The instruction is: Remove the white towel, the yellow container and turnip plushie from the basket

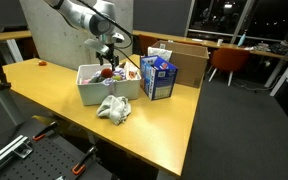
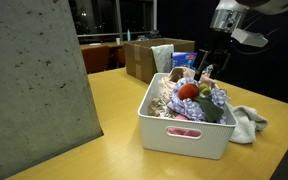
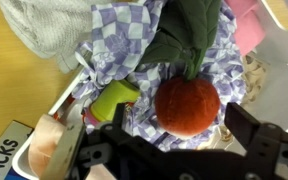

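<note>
My gripper should next move sideways from the red ball toward the yellow-green container point(image 3: 114, 99) and then go down around it.
The white basket point(image 1: 92, 92) point(image 2: 184, 135) stands on the yellow table. In it lies the turnip plushie, a red ball point(image 3: 187, 105) point(image 2: 188, 92) with green leaves point(image 3: 189, 35), on a purple checked cloth point(image 3: 124, 45). The yellow-green container point(image 3: 112, 100) lies beside the plushie in the basket. The white towel point(image 1: 114, 108) point(image 2: 246, 122) point(image 3: 39, 30) lies on the table outside the basket. My gripper point(image 1: 107, 60) point(image 2: 206, 68) point(image 3: 184, 128) is open just above the basket, with one finger on each side of the red ball.
A blue and white carton point(image 1: 159, 77) point(image 3: 4, 150) stands next to the basket. A brown cardboard box point(image 1: 184, 58) point(image 2: 144, 58) stands behind it. A grey panel point(image 2: 29, 85) rises at the table's side. Chairs and desks stand beyond the table.
</note>
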{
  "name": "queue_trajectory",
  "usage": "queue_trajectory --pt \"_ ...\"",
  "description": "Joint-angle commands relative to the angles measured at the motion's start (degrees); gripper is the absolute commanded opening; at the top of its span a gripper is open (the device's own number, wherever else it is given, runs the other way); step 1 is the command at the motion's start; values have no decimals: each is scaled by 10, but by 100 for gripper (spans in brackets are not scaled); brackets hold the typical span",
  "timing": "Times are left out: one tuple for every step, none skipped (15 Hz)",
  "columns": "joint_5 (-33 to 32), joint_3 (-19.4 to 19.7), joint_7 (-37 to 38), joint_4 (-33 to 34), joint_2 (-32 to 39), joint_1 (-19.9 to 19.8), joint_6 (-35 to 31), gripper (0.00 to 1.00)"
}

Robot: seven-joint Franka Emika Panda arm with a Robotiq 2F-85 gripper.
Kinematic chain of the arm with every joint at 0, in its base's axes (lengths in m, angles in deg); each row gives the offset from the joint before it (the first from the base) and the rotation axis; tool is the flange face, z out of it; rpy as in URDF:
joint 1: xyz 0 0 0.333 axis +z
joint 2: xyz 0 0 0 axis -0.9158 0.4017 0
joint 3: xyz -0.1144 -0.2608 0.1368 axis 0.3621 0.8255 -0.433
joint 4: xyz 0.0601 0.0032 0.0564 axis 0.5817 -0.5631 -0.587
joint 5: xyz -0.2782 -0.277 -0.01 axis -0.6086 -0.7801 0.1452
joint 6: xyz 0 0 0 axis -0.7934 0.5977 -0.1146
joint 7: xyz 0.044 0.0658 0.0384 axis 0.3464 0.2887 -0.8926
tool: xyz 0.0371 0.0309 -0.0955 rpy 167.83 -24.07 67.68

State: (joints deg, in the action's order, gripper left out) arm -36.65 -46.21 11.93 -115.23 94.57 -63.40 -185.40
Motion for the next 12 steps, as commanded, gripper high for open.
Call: queue_trajectory --pt "19 8 24 17 2 -6 28 100" --pt "20 11 30 19 3 -8 32 100" --pt "22 13 37 16 2 -9 30 100" --pt "25 15 44 15 2 -12 31 100" --pt "26 17 48 16 3 -14 32 100" --pt "30 18 49 18 5 -19 36 100" --pt "33 19 48 22 9 -23 38 100" --pt "34 21 47 28 14 -26 41 100" --pt "37 22 45 38 21 -29 46 100" --pt "38 22 43 51 30 -32 54 100" --pt "38 22 43 63 38 -34 61 100" --pt "39 22 41 76 47 -37 69 100"
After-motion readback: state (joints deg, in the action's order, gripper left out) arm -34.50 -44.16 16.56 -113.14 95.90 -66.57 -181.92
